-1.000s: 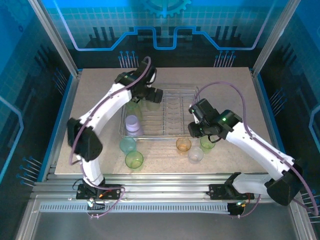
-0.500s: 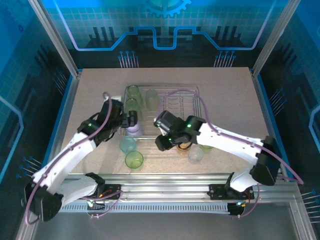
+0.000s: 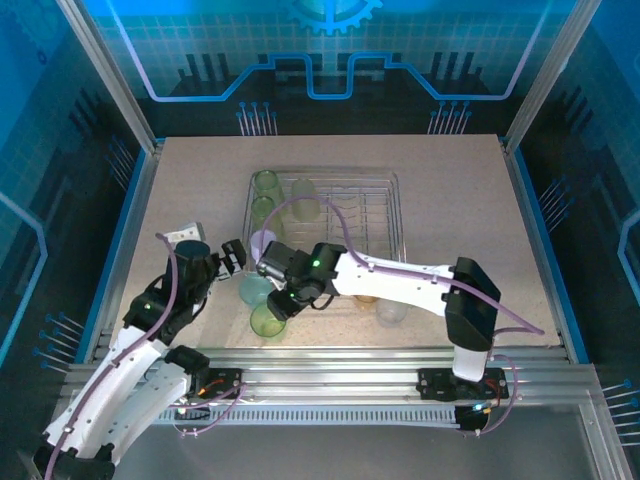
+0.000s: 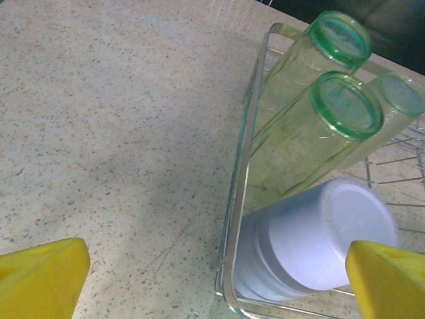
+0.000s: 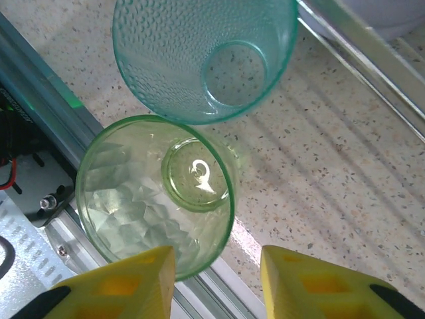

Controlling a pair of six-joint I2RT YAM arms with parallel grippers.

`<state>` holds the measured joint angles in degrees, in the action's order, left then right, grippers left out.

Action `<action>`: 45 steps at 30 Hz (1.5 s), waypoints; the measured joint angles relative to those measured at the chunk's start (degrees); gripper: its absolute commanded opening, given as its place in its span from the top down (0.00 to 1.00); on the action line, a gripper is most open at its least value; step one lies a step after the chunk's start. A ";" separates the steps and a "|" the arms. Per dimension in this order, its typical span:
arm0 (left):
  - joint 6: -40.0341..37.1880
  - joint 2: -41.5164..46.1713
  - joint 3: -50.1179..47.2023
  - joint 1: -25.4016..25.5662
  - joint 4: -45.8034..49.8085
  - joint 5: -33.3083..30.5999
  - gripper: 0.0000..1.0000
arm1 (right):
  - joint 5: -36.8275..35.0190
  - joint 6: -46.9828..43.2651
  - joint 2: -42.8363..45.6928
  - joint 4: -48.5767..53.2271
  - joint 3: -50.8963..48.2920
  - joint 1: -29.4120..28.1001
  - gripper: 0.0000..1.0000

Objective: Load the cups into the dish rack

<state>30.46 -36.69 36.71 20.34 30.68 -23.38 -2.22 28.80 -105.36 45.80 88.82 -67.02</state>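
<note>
My right gripper comes down onto the green cup's rim (image 3: 284,325) (image 5: 224,240) next, on the side away from the teal cup, as that rim lies below its open fingers.
The dish rack (image 3: 398,214) stands mid-table holding green cups (image 3: 264,196), a pale one (image 3: 305,196) and an upturned lilac cup (image 3: 265,246). In the left wrist view the lilac cup (image 4: 319,239) sits in the rack's near corner (image 4: 240,179) beside leaning green cups (image 4: 299,143). My left gripper (image 3: 234,256) (image 4: 216,279) is open and empty, just left of that corner. My right gripper (image 3: 282,300) (image 5: 216,282) is open above a green cup (image 3: 268,322) (image 5: 156,193), its rim between the fingers. A teal cup (image 3: 253,290) (image 5: 206,60) stands next to it.
An amber cup (image 3: 366,296) and a clear cup (image 3: 391,312) stand on the table beneath my right forearm. The table's front edge and aluminium rail (image 3: 330,360) (image 5: 40,133) run just beyond the green cup. Blue enclosure walls flank the table.
My left arm pulled back from the rack's far end to its near left corner and opened fully. My right arm swung left from the right-hand cups to over the green cup.
</note>
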 measured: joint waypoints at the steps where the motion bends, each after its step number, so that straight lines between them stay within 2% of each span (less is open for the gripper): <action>1: 0.26 0.24 -0.28 0.00 0.17 -0.13 0.01 | -0.28 -0.33 -0.98 0.26 0.90 -0.22 0.62; 13: 2.27 5.05 -4.66 -0.37 -0.37 -2.47 0.01 | -4.00 -2.99 -7.65 4.61 5.57 -1.57 0.67; 19: 3.74 5.33 -5.84 -0.37 -0.42 -2.97 0.00 | -5.31 -3.82 -8.37 5.40 5.66 -1.57 0.74; 32: 8.66 9.20 -7.76 -0.74 3.06 -9.46 0.01 | -6.60 -3.85 -8.83 5.60 5.79 -1.57 0.89; 38: 9.60 11.26 -8.41 -0.74 3.69 -9.99 0.01 | -6.93 -4.04 -8.39 6.01 5.75 -1.55 1.00; 45: 8.59 15.21 -9.27 -0.74 0.11 -6.36 0.01 | -2.97 -4.72 -0.74 5.64 1.99 0.31 1.00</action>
<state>39.05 -21.47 27.44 19.59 30.79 -29.74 -5.19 24.08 -106.10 51.44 90.80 -66.72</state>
